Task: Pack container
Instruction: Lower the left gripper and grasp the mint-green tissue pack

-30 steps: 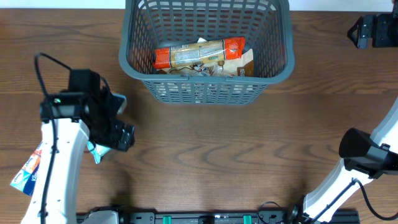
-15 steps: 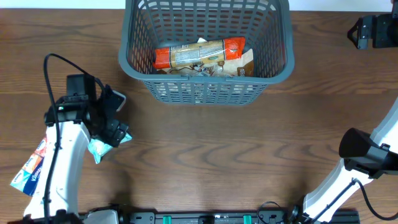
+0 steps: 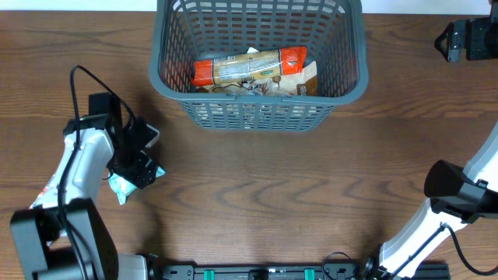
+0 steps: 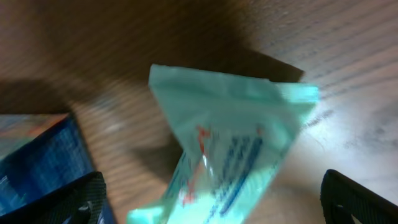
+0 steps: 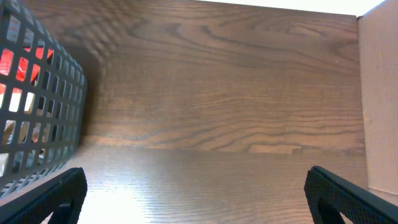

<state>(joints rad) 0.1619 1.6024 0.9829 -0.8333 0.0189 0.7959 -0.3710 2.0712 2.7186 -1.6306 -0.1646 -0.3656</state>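
The left gripper moves down next onto the mint-green snack pack, which already lies between the open fingers, and closes only after that.
The dark slate-grey lattice container stands at the table's far middle and holds an orange snack pack on top of other packs. Its slotted side also shows in the right wrist view. A mint-green snack pack lies on the table at the left; it fills the left wrist view. My left gripper is low over it, open, with the pack between its fingertips. My right gripper is at the far right, open and empty over bare wood.
A blue snack pack lies at the left edge, partly under my left arm; it also shows in the left wrist view. A tan board bounds the table on the right.
My left arm has swung down and toward the near-left, bringing the gripper lower over the mint-green pack. The right arm and the container have not moved.
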